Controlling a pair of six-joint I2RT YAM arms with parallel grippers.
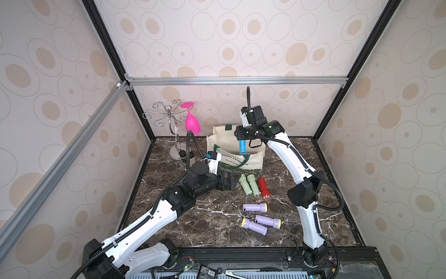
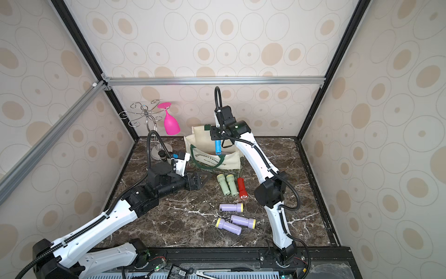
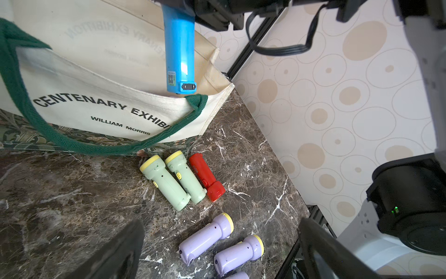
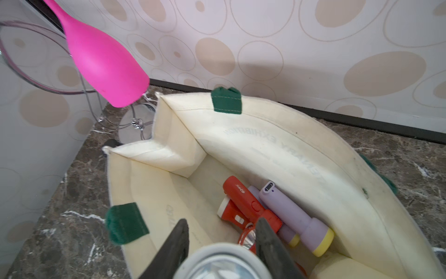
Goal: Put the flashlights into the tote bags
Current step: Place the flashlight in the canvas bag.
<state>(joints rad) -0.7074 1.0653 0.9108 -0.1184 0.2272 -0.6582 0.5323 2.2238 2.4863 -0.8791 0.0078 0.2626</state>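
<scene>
The hanging blue flashlight should go down next, tail first, into the cream tote bag's opening [image 1: 234,144] [image 4: 260,204], which is below. My right gripper will lower it and let it go inside.
The cream tote bag [image 1: 229,147] [image 3: 101,79] stands open at the back of the table. My right gripper [image 1: 242,139] [image 4: 223,229] is shut on the head of a blue flashlight [image 1: 242,147] [image 3: 179,48], which hangs tail down over the bag's mouth. Inside the bag lie red flashlights [image 4: 248,205] and lilac ones [image 4: 294,215]. My left gripper [image 1: 228,180] [image 3: 220,244] is open and empty, high over the table in front of the bag. On the table are two pale green flashlights [image 1: 249,185], a red one [image 1: 263,188] and three lilac ones [image 1: 255,207].
A wire glass rack [image 1: 172,130] with a pink goblet [image 1: 192,122] hung upside down stands at the back left. Small dark-capped jars [image 1: 182,154] sit by its base. Enclosure walls close the table on three sides.
</scene>
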